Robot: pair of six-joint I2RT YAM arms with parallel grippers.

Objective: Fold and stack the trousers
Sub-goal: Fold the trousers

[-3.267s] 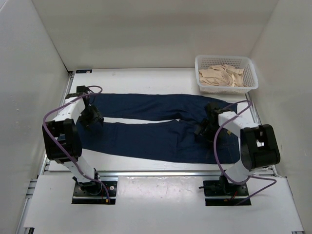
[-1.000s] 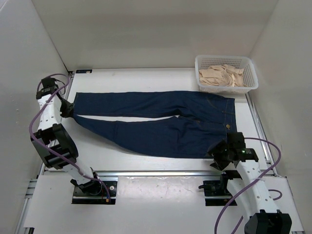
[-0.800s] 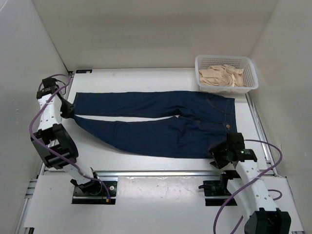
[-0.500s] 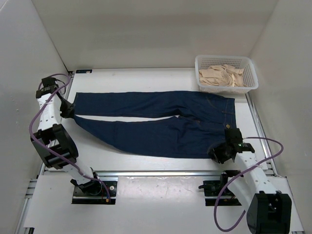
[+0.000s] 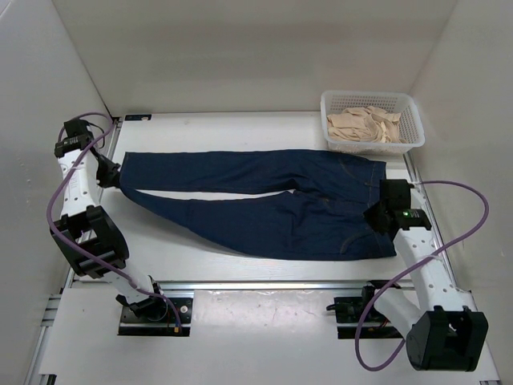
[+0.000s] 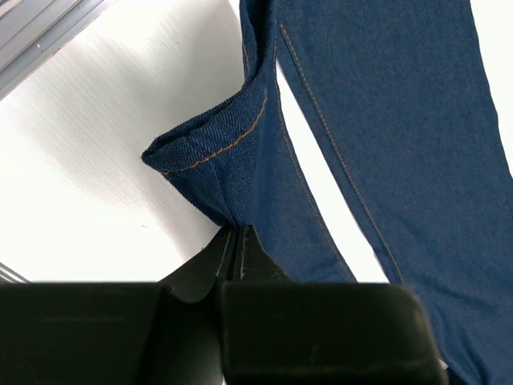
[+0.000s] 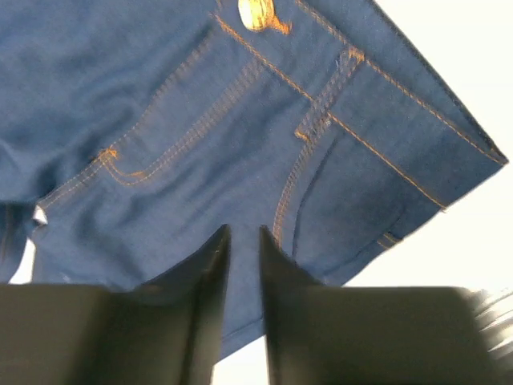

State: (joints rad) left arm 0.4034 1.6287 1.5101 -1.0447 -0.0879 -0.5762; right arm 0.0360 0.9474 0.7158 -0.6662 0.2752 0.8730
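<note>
My right gripper lowers and goes back to the waist end's near edge [image 5: 360,256] [image 7: 319,279] by the pocket next, since my left gripper holds the near leg's hem.
The trousers [image 5: 264,204] are dark navy jeans with tan stitching, spread flat with the legs to the left and the waist to the right. My left gripper [image 5: 110,172] is at the far left, shut on the hem of the near leg. In the left wrist view the cuff [image 6: 212,152] folds up out of the left gripper [image 6: 238,234]. My right gripper [image 5: 375,212] hangs over the waist end of the trousers [image 7: 160,120]. In the right wrist view the right gripper [image 7: 243,237] stands a narrow gap apart above a pocket seam and belt loop, with no cloth bunched between its fingers.
A white basket [image 5: 414,136] holding beige garments [image 5: 365,124] stands at the back right, just beyond the waistband. White walls close in on the left, right and back. A metal rail [image 5: 256,282] runs along the near edge in front of the arm bases.
My right gripper has moved from the near waist corner away from me and rightward, onto the waist, and its jaws have narrowed. The left gripper keeps the hem and has drawn slightly left.
</note>
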